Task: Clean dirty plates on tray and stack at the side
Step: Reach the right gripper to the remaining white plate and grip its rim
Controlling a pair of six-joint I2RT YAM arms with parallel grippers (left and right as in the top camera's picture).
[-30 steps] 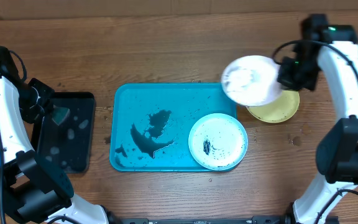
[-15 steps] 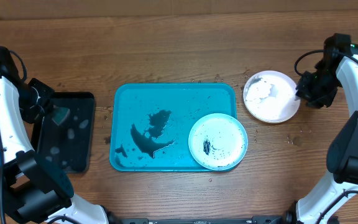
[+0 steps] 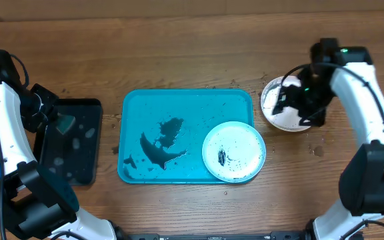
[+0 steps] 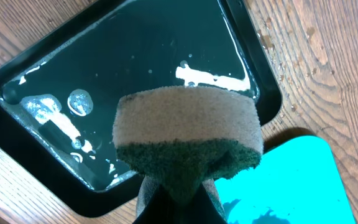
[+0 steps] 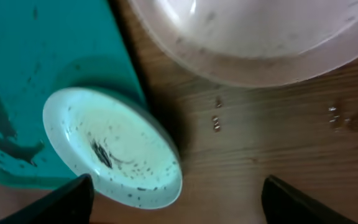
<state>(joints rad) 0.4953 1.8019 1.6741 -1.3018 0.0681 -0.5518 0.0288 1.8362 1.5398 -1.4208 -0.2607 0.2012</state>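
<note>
My right gripper next moves down, back and to the left in the overhead view, onto the smeared plate's rim (image 3: 263, 151) (image 5: 178, 173) below it, jutting past the tray.
The turquoise tray (image 3: 179, 107) lies mid-table with dark smears on its floor. A mint-rimmed plate (image 3: 233, 152) with black smears and specks rests in its near right corner, also seen in the right wrist view (image 5: 114, 146). A white plate (image 3: 273, 107) sits on the table right of the tray, partly under my right arm. My right gripper (image 3: 296, 107) hovers over it, open and holding nothing (image 5: 179, 211). My left gripper (image 3: 49, 117) is shut on a sponge (image 4: 188, 140), held above the black tray (image 4: 135, 74).
The smaller black tray (image 3: 69, 140) with wet patches sits at the left. Small drops of water (image 5: 216, 121) lie on the wood between the white plate (image 5: 247, 37) and the turquoise tray (image 5: 36, 74).
My right gripper lowered the white plate onto the yellow-green plate beside the tray, opened and let it go, then shifted left over it. The left arm stayed still.
</note>
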